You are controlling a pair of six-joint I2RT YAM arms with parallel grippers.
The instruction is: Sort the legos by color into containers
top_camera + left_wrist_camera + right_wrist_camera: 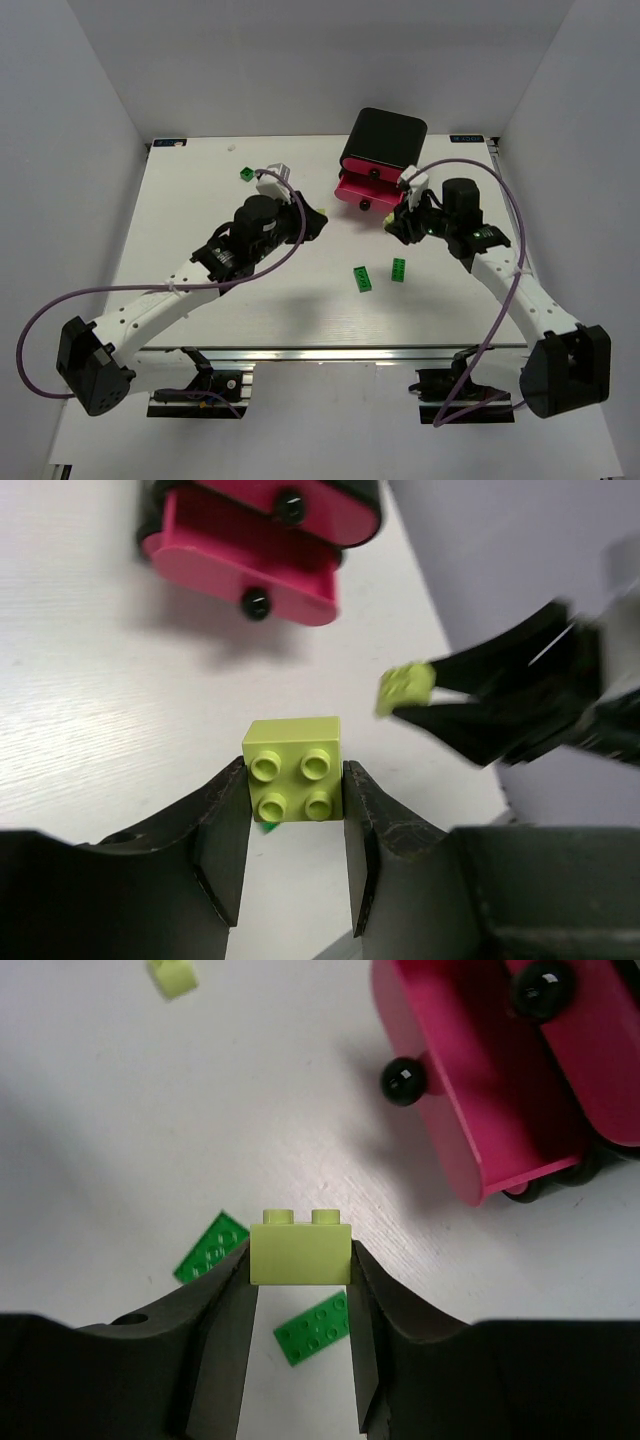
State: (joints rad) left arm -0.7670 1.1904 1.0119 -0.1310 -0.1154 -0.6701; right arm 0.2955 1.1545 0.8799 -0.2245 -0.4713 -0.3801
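Note:
My left gripper moves outward and to the right in the top view to the pink drawer (364, 190) (240, 560) next, which stands open, and releases its block inside.
My left gripper (318, 218) is shut on a lime-yellow block (293, 770), held above the table left of the drawers. My right gripper (392, 222) is shut on a second lime-yellow block (300, 1250), in front of the drawers; that block also shows in the left wrist view (405, 687). The pink drawers (362, 186) sit in a black cabinet (388, 137) at the back, with one drawer (470, 1100) pulled out. Two dark green flat legos (362, 279) (399, 269) lie on the table in front, also under my right gripper (212, 1250) (315, 1328). A green cube (246, 175) lies at the back left.
White walls close in the table on the left, right and back. Purple cables (500, 190) loop from both arms. The metal rail (330, 353) runs along the table's near edge.

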